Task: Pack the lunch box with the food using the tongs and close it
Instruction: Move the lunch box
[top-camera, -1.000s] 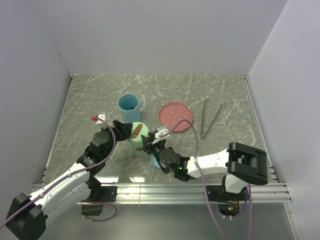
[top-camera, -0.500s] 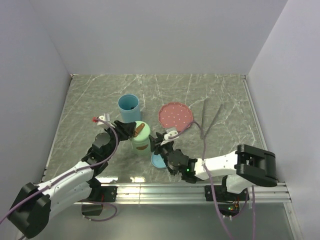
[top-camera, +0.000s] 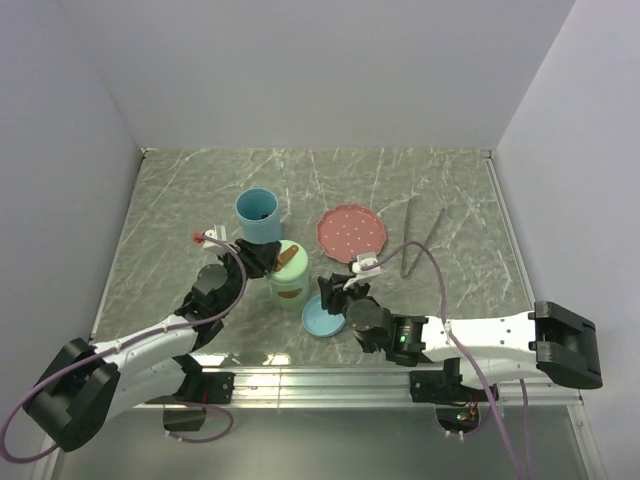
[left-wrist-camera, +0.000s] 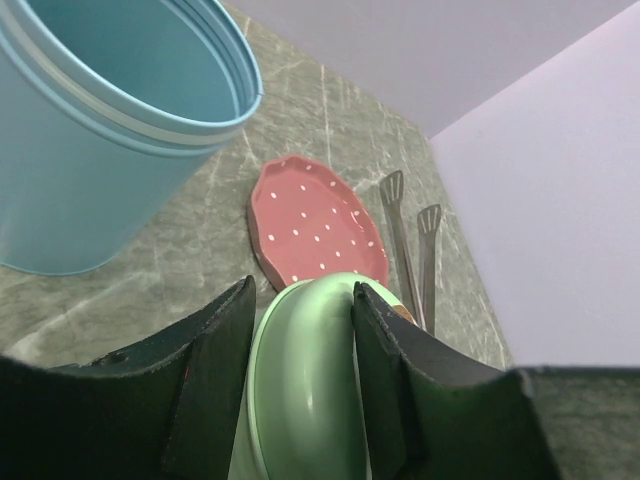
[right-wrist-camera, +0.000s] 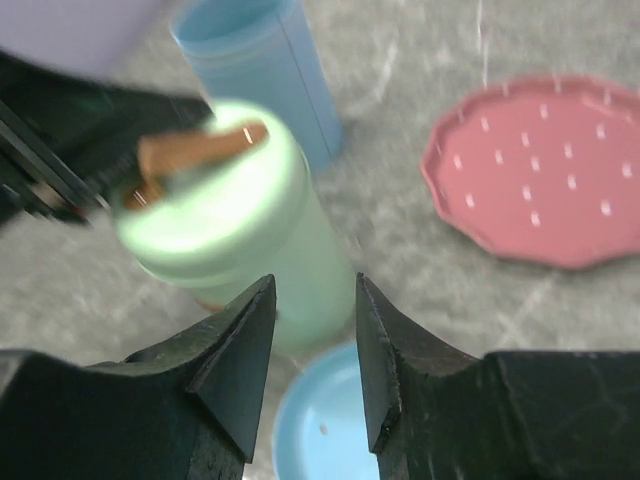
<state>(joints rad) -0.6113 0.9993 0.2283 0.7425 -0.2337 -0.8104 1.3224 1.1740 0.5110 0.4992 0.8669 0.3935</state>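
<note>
Next, my right gripper moves down, tipping its fingers down onto the light blue lid's rim away from the lunch box, since that side of the lid is clear.
The lunch box (top-camera: 288, 283) is a pale green round container, standing upright. A brown elongated handle (top-camera: 286, 258) lies across its top and also shows in the right wrist view as a handle (right-wrist-camera: 195, 150). My left gripper (top-camera: 264, 262) is shut on the lunch box (left-wrist-camera: 305, 380), one finger on each side of its wall. My right gripper (top-camera: 330, 290) hangs open and holds nothing. It is just right of the box, above a light blue lid (top-camera: 322, 317). The right gripper (right-wrist-camera: 315, 285) faces the box (right-wrist-camera: 250, 230). The grey metal tongs (top-camera: 420, 238) lie to the right of the plate.
A tall blue cup (top-camera: 258, 215) stands just behind the lunch box and shows large in the left wrist view as the cup (left-wrist-camera: 110, 130). A pink dotted plate (top-camera: 351, 233) lies flat between the cup and the tongs. White walls close in the marble table (top-camera: 180, 190).
My right gripper has drawn back from the lunch box to the right and towards the near edge, and its arm has swung right. The left gripper has stayed clamped on the box.
</note>
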